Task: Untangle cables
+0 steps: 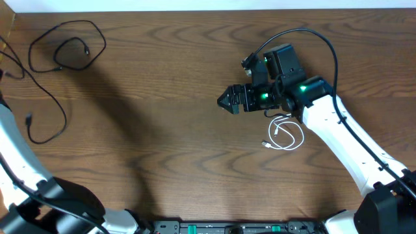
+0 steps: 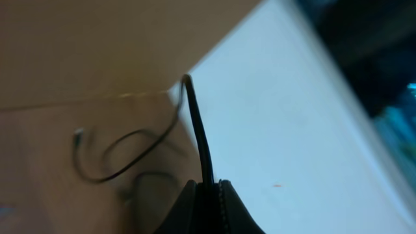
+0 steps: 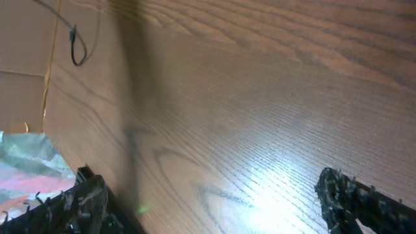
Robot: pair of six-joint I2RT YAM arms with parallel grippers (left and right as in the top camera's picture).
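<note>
Next, my left gripper tips downward over the table and lowers the held cable beside the plug, since the cable trails clear of the loose loop (image 1: 65, 45).
Two black cables lie at the table's far left. One is a loose loop (image 1: 65, 45). The other (image 1: 55, 107) trails from the left edge down to a plug (image 1: 28, 119). The white cable (image 1: 286, 135) lies coiled apart from them, just under my right arm. My right gripper (image 1: 227, 101) hovers open and empty over bare wood left of the white cable, its fingers wide apart (image 3: 214, 201). My left gripper (image 2: 207, 195) is shut on a black cable (image 2: 198, 130), which rises from the jaws and curves into a loop (image 2: 117, 162). That gripper is outside the overhead view.
The left arm's white link (image 1: 19, 162) runs along the table's left edge. A white surface (image 2: 292, 130) fills the right of the left wrist view. A black cable end (image 3: 78, 49) shows far off in the right wrist view. The table's front rail (image 1: 227, 227) is below.
</note>
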